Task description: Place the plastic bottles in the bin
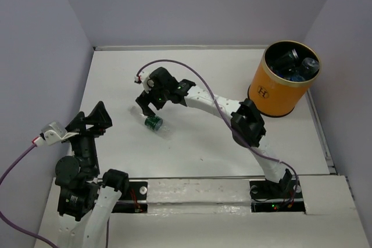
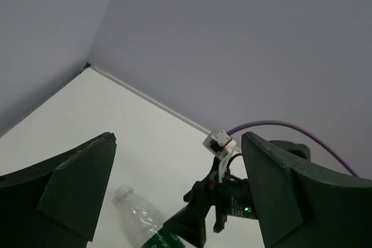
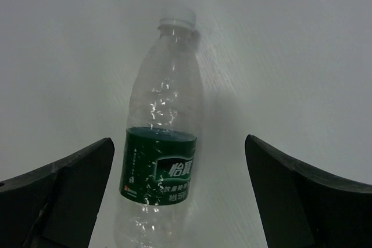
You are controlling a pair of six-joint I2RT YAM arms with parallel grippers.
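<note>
The green label (image 1: 156, 124) (image 3: 158, 166) is below my right gripper and left in its wrist view, so I will move there, lower my open fingers around it and close.
A clear plastic bottle with a green label (image 1: 156, 124) lies on the white table, left of centre. In the right wrist view the bottle (image 3: 163, 161) lies between my open fingers, closer to the left one, cap pointing away. My right gripper (image 1: 150, 106) hovers just above it, open and empty. My left gripper (image 1: 92, 121) is open and empty at the near left, raised; its view shows the bottle (image 2: 142, 220) and the right gripper (image 2: 203, 213) ahead. The orange bin (image 1: 281, 84) stands at the far right with several bottles (image 1: 296, 65) inside.
Grey walls close in the table on the left, back and right. A purple cable (image 1: 192, 76) loops over the right arm. The table's front edge carries both arm bases (image 1: 197, 193).
</note>
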